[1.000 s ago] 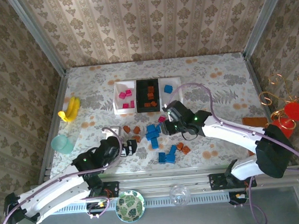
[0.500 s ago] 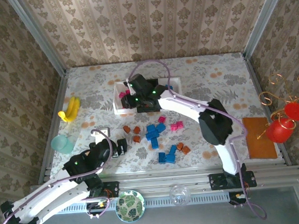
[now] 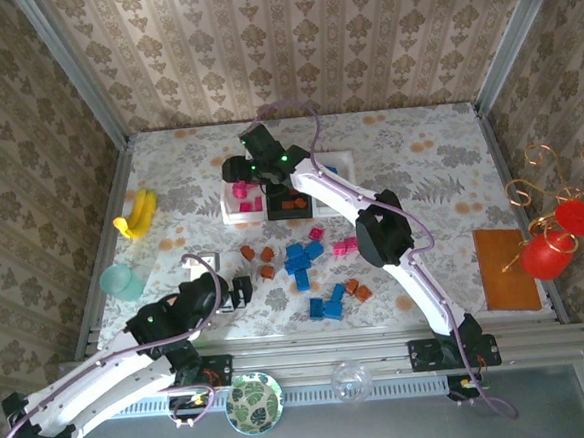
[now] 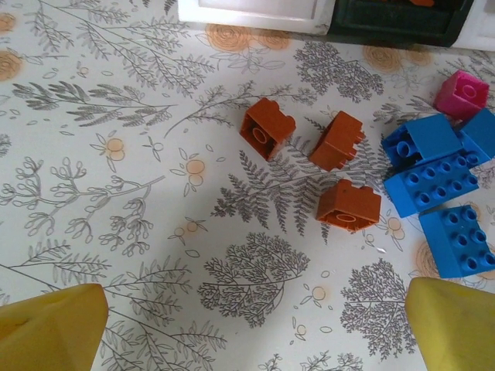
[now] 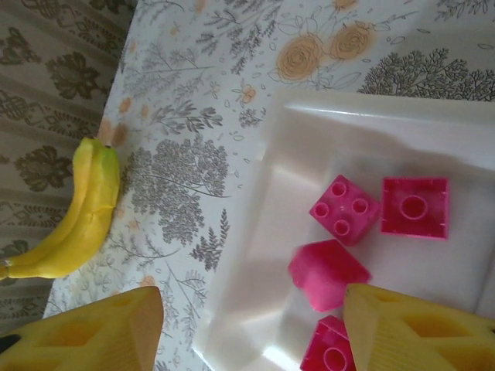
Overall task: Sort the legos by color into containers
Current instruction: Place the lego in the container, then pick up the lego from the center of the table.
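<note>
My left gripper is to move outward and down around the nearest orange-brown brick (image 3: 267,272) and close its fingers, since that brick lies apart from the blue ones.
My right gripper (image 3: 237,173) hangs open over the left white tray (image 3: 229,215). In the right wrist view its yellow fingers (image 5: 418,328) stand wide apart, and a blurred pink brick (image 5: 328,273) lies loose between them among other pink bricks (image 5: 345,208) in the tray (image 5: 255,255). The black tray (image 3: 291,205) holds orange-brown bricks, and a second white tray (image 3: 343,158) stands to its right. My left gripper (image 4: 251,328) is open above bare cloth, just short of three orange-brown bricks (image 4: 336,139). Blue bricks (image 4: 433,166) and a pink brick (image 4: 462,93) lie to their right.
Loose blue (image 3: 300,259), pink (image 3: 344,245) and orange-brown (image 3: 357,290) bricks are scattered mid-table. A banana (image 3: 136,212) and a teal cup (image 3: 123,281) sit at the left edge. A leaf-patterned plate (image 3: 254,402) rests on the near rail. An orange mat (image 3: 501,270) lies at the right.
My right arm swung from the brick pile to the left white tray and opened its jaws, letting a pink brick go. My left arm drew back slightly.
</note>
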Available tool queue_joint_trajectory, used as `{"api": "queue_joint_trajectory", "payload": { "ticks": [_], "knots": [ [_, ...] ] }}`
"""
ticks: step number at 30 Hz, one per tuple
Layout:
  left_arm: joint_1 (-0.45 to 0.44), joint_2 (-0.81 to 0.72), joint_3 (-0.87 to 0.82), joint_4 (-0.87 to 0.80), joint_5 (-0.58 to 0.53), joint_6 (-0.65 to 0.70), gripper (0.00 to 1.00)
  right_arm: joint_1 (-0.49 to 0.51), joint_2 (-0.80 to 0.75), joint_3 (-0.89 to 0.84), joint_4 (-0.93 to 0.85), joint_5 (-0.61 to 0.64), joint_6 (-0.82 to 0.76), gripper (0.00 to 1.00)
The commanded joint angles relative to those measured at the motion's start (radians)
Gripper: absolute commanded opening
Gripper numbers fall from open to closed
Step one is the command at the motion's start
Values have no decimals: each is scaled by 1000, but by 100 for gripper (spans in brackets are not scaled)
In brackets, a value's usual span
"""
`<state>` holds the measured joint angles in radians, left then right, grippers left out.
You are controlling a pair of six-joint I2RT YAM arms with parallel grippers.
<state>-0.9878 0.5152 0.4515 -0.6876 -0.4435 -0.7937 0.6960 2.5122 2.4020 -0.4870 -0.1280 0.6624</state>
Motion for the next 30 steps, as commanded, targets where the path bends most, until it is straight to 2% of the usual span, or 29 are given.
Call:
{"api": "queue_joint_trajectory", "payload": {
  "ticks": [1, 3, 7, 11, 16, 21, 25, 30],
  "knots": [
    [7, 5, -15, 49, 47, 7, 100, 7, -60, -15, -36, 20, 14, 66],
    [24, 22, -16, 84, 81, 27, 100, 9, -132, -119, 8, 28, 7, 66],
    [98, 94, -22, 196, 204, 83, 99, 11, -323, -433, 169, 32, 5, 66],
    [158, 251, -12, 326, 333, 148, 92, 8, -489, -720, 290, 44, 3, 66],
    [149, 515, 72, 381, 328, 217, 83, -18, -690, -1032, 395, 56, 18, 67],
    [146, 676, 135, 415, 274, 264, 76, -52, -875, -1270, 443, 63, 26, 67],
    [150, 779, 165, 468, 280, 294, 72, -65, -988, -1385, 443, 82, 22, 67],
    [156, 914, 206, 504, 285, 302, 59, -75, -1098, -1469, 432, 106, 20, 68]
  ]
}}
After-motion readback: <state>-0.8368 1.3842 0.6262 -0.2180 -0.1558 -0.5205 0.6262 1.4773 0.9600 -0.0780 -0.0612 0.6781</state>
